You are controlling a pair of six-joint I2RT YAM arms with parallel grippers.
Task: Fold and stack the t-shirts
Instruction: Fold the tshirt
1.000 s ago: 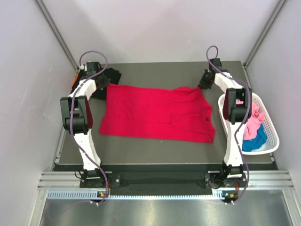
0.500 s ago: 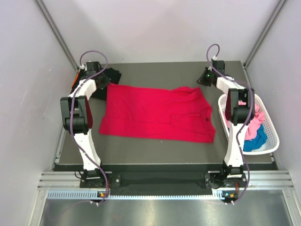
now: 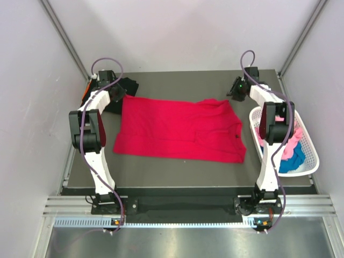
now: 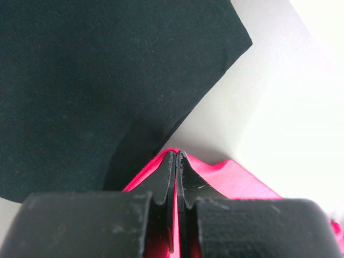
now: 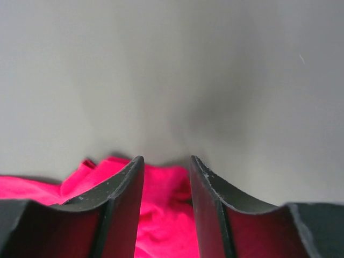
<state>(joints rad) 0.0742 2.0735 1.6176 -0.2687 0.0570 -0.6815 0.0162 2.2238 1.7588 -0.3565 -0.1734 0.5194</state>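
My right gripper's open fingers are still above rumpled cloth, so my right gripper will next move down to the red t-shirt's far corner [image 3: 227, 102] [image 5: 170, 181] on the basket side.
A bright red t-shirt [image 3: 180, 129] lies spread flat across the middle of the table. My left gripper [image 3: 119, 95] is at its back left corner, shut on a pinch of the red cloth [image 4: 231, 180]; in the left wrist view the gripper [image 4: 176, 153] has red fabric between its closed jaws. A black t-shirt [image 3: 128, 86] [image 4: 80, 80] lies just behind that corner. My right gripper [image 3: 237, 89] [image 5: 165, 160] hovers at the shirt's back right corner, open, with rumpled red cloth [image 5: 161, 215] lying below the gap.
A white lattice basket [image 3: 308, 141] stands at the table's right edge, holding a pink t-shirt [image 3: 293, 137] and a blue one [image 3: 290, 161]. Grey walls close in the back and both sides.
The right arm has swung slightly to the right and back at the shirt's corner. The red shirt and the left arm have not moved.
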